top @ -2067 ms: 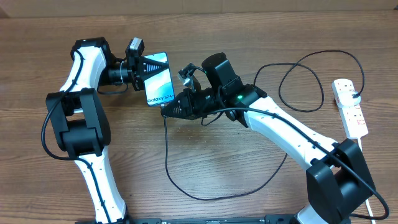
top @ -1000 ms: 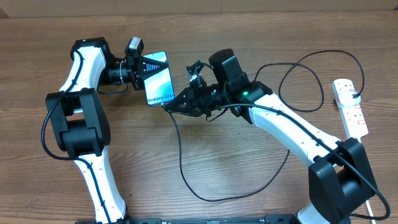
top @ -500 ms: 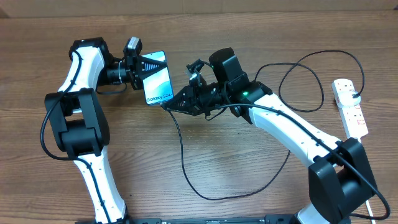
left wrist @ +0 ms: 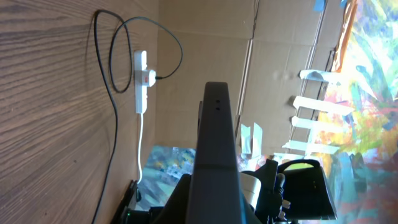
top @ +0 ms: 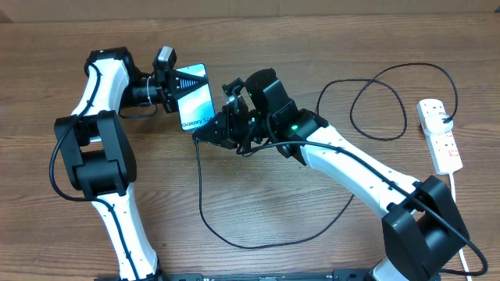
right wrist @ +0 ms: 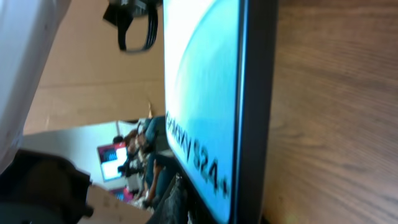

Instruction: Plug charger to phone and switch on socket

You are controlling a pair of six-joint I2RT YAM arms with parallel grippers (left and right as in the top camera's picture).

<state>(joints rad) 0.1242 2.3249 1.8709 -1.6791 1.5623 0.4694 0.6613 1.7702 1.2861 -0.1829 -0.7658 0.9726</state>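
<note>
The right gripper moves away from the phone and down to the bare table [top: 237, 178] next, since the plug tip is hidden at the phone's lower end.
The phone [top: 198, 101], with its blue-teal screen and "Galaxy" lettering, is held on edge above the table by my left gripper [top: 181, 87], which is shut on its upper end. In the left wrist view the phone shows as a dark edge [left wrist: 214, 137]. My right gripper [top: 205, 131] is at the phone's lower end, shut on the charger's plug tip. The black cable [top: 205, 222] hangs from it and loops across the table. The right wrist view shows the screen [right wrist: 199, 93] very close; the plug tip itself is hidden. The socket [top: 439, 136] lies at the far right.
The socket's white lead [top: 469, 254] runs off the front right edge. The charger cable makes a second loop [top: 391, 101] near the socket, which also shows in the left wrist view [left wrist: 142, 81]. A cardboard wall stands behind the table.
My right gripper has moved left and in against the phone's lower end, dragging the cable loop leftward. The left gripper and phone have hardly moved.
</note>
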